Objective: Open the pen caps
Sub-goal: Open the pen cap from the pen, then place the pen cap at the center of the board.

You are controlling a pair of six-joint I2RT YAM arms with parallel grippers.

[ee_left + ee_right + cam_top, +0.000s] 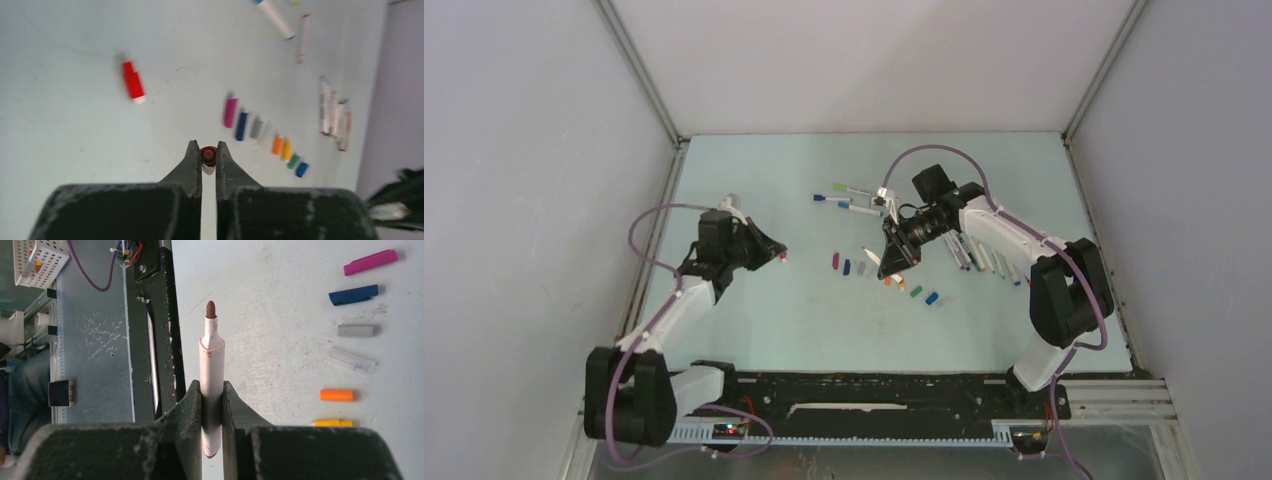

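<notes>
My left gripper will next go down into the gap between the pink cap and the red piece, right beside the red piece.
My left gripper is shut on a small red pen cap, seen end-on between its tips above the table. My right gripper is shut on a white pen whose bare dark-red tip points away from the jaws. A row of loose pen caps lies on the table: pink, blue, grey, orange, yellow and others. A short red piece with a white end lies apart from them.
Several white pens lie bunched at the right and a few more pens at the back. White walls close in the table on three sides. A black rail runs along the near edge, with a white basket beyond it.
</notes>
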